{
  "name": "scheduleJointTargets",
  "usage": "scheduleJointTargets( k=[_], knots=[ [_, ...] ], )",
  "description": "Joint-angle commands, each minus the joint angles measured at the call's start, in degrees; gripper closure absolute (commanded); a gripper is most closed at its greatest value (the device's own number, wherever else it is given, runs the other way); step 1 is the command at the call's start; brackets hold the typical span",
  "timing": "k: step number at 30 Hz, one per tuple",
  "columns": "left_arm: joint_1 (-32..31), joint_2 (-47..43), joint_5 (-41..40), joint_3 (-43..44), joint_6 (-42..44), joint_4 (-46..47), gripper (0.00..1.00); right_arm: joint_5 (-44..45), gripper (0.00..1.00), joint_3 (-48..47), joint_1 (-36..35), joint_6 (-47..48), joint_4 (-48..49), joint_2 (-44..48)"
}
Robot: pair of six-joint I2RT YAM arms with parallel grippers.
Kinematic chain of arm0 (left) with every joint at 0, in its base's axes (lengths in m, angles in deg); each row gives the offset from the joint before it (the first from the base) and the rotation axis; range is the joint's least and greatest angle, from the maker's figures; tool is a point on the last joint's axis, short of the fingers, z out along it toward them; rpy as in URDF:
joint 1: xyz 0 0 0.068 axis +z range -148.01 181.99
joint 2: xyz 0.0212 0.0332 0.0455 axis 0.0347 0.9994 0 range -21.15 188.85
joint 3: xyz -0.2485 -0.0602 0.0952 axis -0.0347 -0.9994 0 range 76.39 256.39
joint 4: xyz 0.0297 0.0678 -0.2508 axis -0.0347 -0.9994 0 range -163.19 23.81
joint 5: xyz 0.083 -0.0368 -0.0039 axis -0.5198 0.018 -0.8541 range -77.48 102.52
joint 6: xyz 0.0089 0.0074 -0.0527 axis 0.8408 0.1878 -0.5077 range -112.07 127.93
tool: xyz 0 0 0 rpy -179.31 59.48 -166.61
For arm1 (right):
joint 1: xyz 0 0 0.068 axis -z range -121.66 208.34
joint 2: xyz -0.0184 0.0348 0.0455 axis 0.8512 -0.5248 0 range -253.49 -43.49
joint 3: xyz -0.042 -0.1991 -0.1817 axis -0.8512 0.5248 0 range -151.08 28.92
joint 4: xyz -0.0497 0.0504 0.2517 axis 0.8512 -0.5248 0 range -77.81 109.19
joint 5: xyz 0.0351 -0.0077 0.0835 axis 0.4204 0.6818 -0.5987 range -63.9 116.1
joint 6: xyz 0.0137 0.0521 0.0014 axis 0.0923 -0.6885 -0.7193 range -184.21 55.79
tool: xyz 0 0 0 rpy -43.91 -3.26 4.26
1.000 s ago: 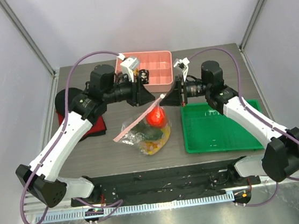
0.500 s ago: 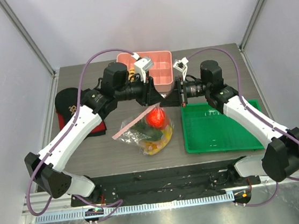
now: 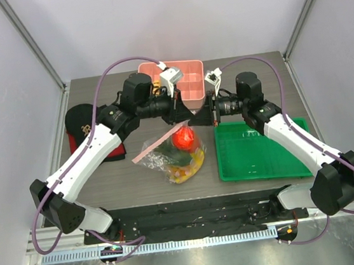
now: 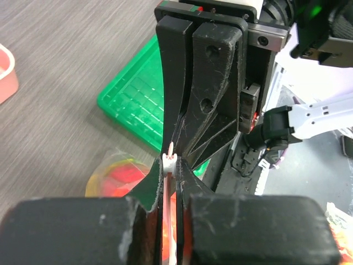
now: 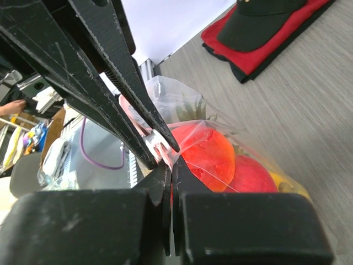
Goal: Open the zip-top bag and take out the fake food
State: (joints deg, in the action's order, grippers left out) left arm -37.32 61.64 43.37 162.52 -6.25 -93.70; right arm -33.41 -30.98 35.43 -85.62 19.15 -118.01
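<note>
Back of my left gripper, to its left in the top view, lies the zip strip's near end (image 3: 136,159): I will draw the slider there to unzip, then release.
The zip-top bag (image 3: 157,156) lies at mid-table, its pink zip strip (image 3: 156,144) raised toward the far right. Fake food fills it: a red fruit (image 3: 183,138) on top and yellow pieces (image 3: 196,162) below. My left gripper (image 3: 189,114) is shut on the zip strip at its white slider (image 4: 170,162). My right gripper (image 3: 200,118) meets it tip to tip and is shut on the end of the zip strip at the same corner. In the right wrist view, two red fruits (image 5: 207,152) press against the film just beyond my right gripper (image 5: 170,168). The bag's lower part is partly hidden in both wrist views.
A green tray (image 3: 259,152) sits right of the bag. A pink compartment tray (image 3: 187,83) stands at the back, behind the grippers. A dark cap on a red cloth (image 3: 80,121) lies at the left edge.
My left arm swung right to the raised bag corner, and its jaws closed on the zip strip. The right gripper kept its hold and barely moved.
</note>
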Motion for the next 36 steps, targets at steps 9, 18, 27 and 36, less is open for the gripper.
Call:
scheduleJointTargets(
  k=[9, 18, 27, 36],
  knots=[
    [0.46, -17.45, -11.06, -13.78, 0.11, -6.5, 1.0, 13.09, 0.99, 5.58, 2.96, -10.94, 18.4, 4.56],
    [0.64, -33.46, -18.02, -20.56, -6.12, -18.18, 1.0, 11.87, 0.99, 2.16, 7.45, -5.84, 14.71, -1.32],
    [0.55, -42.44, -14.44, -23.55, -10.69, -24.27, 0.91, 8.81, 0.99, -0.65, 7.19, -5.4, 18.48, -7.73],
    [0.72, -22.99, -13.97, -2.51, -9.47, -17.23, 0.32, -1.4, 0.98, -5.49, 5.69, 0.23, 15.68, -10.12]
  ],
)
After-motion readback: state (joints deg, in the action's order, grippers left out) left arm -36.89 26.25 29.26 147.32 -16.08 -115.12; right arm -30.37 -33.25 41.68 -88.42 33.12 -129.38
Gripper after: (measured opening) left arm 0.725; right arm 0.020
